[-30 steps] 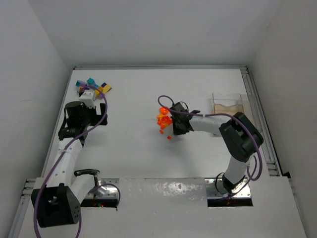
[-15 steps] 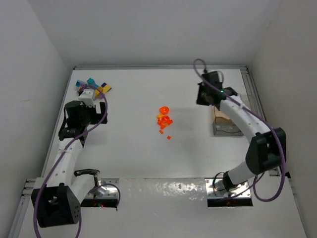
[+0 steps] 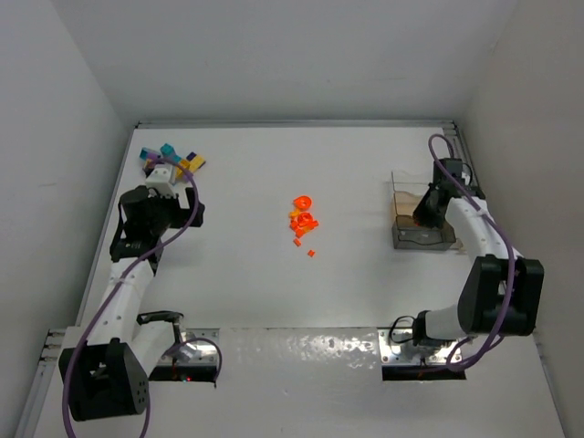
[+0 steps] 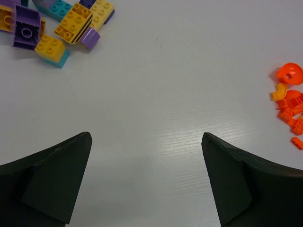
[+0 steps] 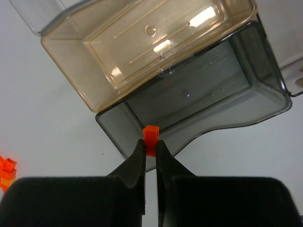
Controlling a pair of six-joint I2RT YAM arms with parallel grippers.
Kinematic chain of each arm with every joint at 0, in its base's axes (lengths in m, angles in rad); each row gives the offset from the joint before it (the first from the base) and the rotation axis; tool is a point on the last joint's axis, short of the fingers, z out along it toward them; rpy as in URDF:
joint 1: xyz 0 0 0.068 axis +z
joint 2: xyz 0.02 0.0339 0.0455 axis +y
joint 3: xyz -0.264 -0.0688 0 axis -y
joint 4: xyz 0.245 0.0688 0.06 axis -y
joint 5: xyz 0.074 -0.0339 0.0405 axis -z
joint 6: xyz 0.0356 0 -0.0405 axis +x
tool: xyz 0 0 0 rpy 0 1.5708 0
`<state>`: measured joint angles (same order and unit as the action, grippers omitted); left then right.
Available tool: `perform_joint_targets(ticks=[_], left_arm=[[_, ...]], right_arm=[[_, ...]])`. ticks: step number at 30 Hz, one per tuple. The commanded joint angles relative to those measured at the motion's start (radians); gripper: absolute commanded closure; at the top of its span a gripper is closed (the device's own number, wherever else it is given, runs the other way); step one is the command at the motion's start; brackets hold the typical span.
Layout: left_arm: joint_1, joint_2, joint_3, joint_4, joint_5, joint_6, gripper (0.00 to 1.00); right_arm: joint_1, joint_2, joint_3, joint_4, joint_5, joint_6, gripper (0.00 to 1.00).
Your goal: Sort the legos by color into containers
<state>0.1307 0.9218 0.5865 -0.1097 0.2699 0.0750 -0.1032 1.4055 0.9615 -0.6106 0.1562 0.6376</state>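
I will next lower the orange lego with my right gripper toward the grey container's end (image 3: pixel 406 236) (image 5: pixel 142 115) nearest the loose orange legos, and then let go of the lego.
My right gripper (image 5: pixel 150 144) is shut on one small orange lego (image 5: pixel 150 134), held over the near wall of the grey container (image 5: pixel 199 97), which adjoins an amber-tinted one (image 5: pixel 142 47). From above, that gripper (image 3: pixel 422 215) hangs over the containers (image 3: pixel 429 239) at the right. Loose orange legos (image 3: pixel 302 219) lie mid-table. Yellow, purple and teal legos (image 3: pixel 173 159) are heaped at the far left. Beside that heap, my left gripper (image 3: pixel 170 206) stands wide open over bare table (image 4: pixel 146 137), holding nothing. Its wrist view shows the mixed heap (image 4: pixel 57 23) and the orange legos (image 4: pixel 289 97).
White walls close the table on the left, back and right. A metal rail (image 3: pixel 479 219) runs along the right edge just beyond the containers. Both containers appear empty inside.
My right arm has swung from the orange pile mid-table across to the containers at the right, staying shut. The left arm has not moved.
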Motion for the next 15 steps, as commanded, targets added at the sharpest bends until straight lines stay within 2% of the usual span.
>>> perform_joint_targets(ticks=[1, 6, 11, 15], left_arm=[[-0.002, -0.023, -0.005, 0.050, 0.000, 0.022, 0.00], [-0.002, -0.026, -0.005, 0.047, -0.014, 0.016, 0.00], [-0.002, -0.026, -0.010, 0.048, -0.014, 0.016, 0.00], [-0.003, -0.029, -0.013, 0.050, -0.028, 0.006, 0.00]], right_arm=[[0.007, 0.015, -0.021, 0.035, -0.009, 0.066, 1.00], [0.005, 0.026, -0.038, 0.084, 0.005, 0.057, 1.00], [0.005, 0.059, 0.008, 0.049, 0.029, 0.042, 1.00], [0.005, 0.061, -0.035, 0.061, 0.060, 0.074, 1.00]])
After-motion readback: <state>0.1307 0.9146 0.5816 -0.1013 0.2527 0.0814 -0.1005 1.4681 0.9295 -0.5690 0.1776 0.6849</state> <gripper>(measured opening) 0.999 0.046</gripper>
